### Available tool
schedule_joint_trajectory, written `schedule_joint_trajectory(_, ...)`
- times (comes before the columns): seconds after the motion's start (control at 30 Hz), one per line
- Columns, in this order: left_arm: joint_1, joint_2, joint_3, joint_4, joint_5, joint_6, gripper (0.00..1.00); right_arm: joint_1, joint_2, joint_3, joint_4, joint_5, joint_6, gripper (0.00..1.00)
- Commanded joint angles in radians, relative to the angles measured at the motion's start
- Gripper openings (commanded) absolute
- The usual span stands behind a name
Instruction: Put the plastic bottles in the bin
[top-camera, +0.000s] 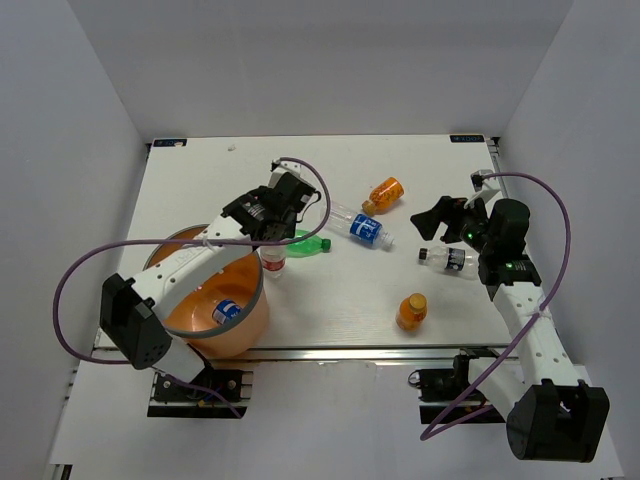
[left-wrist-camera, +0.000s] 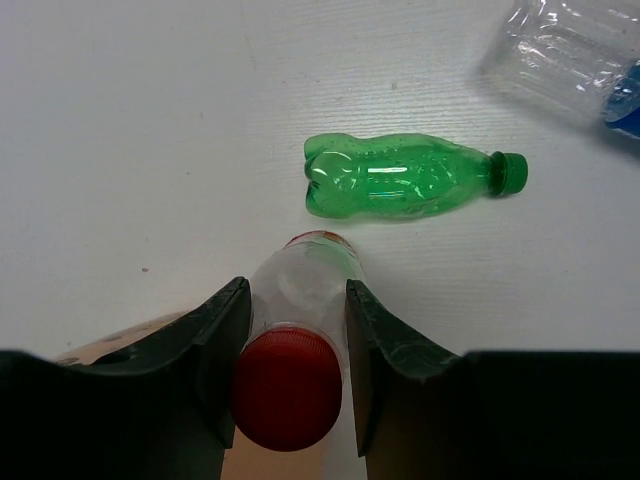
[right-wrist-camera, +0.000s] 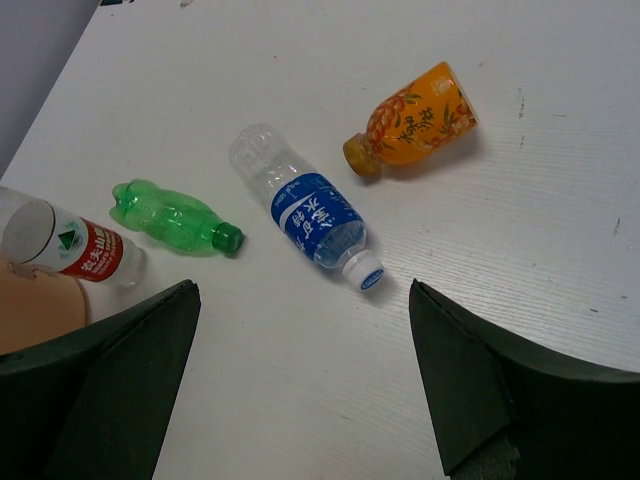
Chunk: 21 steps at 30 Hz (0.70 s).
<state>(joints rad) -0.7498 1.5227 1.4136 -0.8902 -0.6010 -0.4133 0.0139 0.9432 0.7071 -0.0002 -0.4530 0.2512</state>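
My left gripper needs to move up and back next, to its left in the top view, over the bin's opening (top-camera: 212, 290), and let go, because the clear bottle with the red cap is standing outside.
My left gripper (left-wrist-camera: 296, 292) is shut on the neck of a clear bottle with a red cap (left-wrist-camera: 300, 300), which stands upright (top-camera: 273, 262) beside the orange bin (top-camera: 262, 292). Just beyond it a green bottle (left-wrist-camera: 405, 176) lies on its side. A clear bottle with a blue label (right-wrist-camera: 310, 220) and a squat orange bottle (right-wrist-camera: 415, 120) lie farther right. My right gripper (right-wrist-camera: 302, 295) hovers open over the table, holding nothing. Below it in the top view lies a clear bottle with a black cap (top-camera: 448, 259). A second orange bottle (top-camera: 411, 311) stands near the front edge.
Another blue-labelled bottle (top-camera: 228, 310) lies inside the bin. The left arm (top-camera: 190, 262) stretches across the bin's opening. The bin's wall (right-wrist-camera: 30, 310) shows at the left edge of the right wrist view. White walls enclose the table.
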Motion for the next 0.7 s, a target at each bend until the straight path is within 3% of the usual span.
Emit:
schedule_joint_trajectory(0.0,-0.010,-0.088,0.015,0.013,0.004,-0.007,0.22,-0.002,0.002,0.038,0.020,-0.018,-0.001,0.89)
schedule_joint_trajectory(0.43,-0.008,-0.332,0.139,0.198,0.110,0.061,0.12,-0.003,-0.003,0.037,0.026,-0.052,-0.001,0.89)
schedule_joint_trajectory(0.57,-0.008,-0.435,0.140,0.176,0.031,-0.033,0.05,-0.003,-0.004,0.038,0.026,-0.055,-0.001,0.89)
schedule_joint_trajectory(0.67,-0.008,-0.524,0.137,0.070,-0.046,-0.199,0.05,-0.003,-0.004,0.037,0.029,-0.058,-0.001,0.89)
